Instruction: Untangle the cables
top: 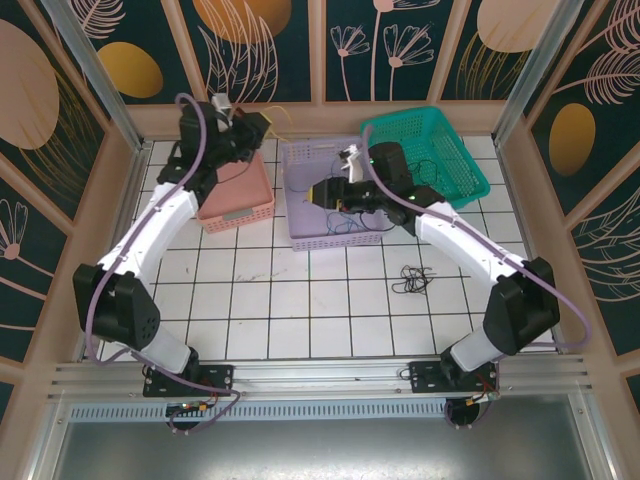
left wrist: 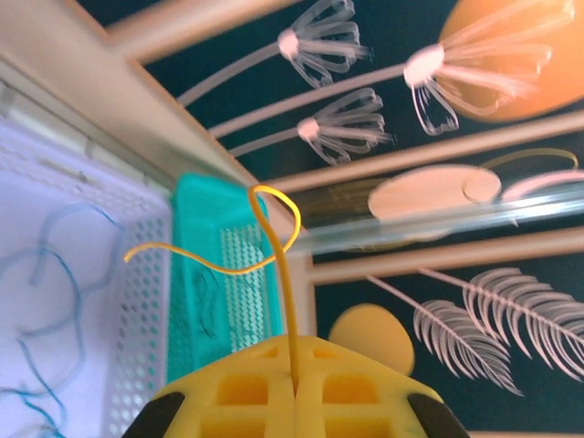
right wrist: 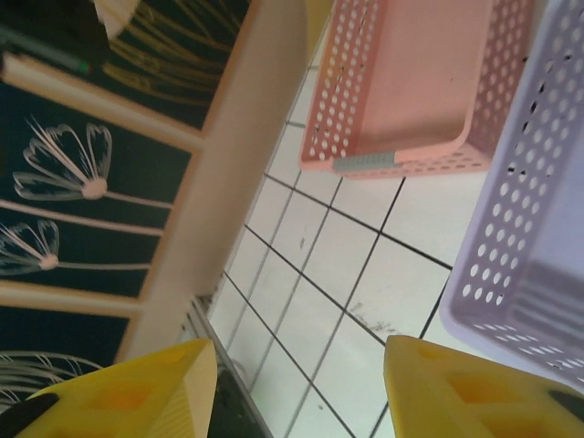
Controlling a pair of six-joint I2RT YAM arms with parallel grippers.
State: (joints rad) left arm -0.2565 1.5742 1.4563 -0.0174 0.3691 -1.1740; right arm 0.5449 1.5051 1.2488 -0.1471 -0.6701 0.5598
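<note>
The left gripper will next move away from the lavender basket (top: 300,160) and go down to let go of the yellow cable, because the empty bottom of the pink basket is further to the left, not yet below that gripper.
My left gripper (left wrist: 297,388) is shut on a thin yellow cable (left wrist: 285,292) that rises from between its fingers and curls into a loop. In the top view this gripper (top: 262,122) is raised at the back, by the pink basket's back right corner. Blue cables (left wrist: 57,274) lie in the lavender basket (left wrist: 137,301), and dark ones (left wrist: 203,306) in the teal basket (left wrist: 205,210). A small black clump of cables (top: 412,280) lies on the tiled table. My right gripper (right wrist: 301,383) stands open with nothing between its fingers, over the lavender basket's (top: 300,160) left part.
Three baskets stand in a row at the back: pink, lavender and teal (top: 440,130). In the right wrist view the pink basket (right wrist: 401,82) and lavender basket (right wrist: 529,228) flank bare tiles. Wooden walls close in the table on three sides.
</note>
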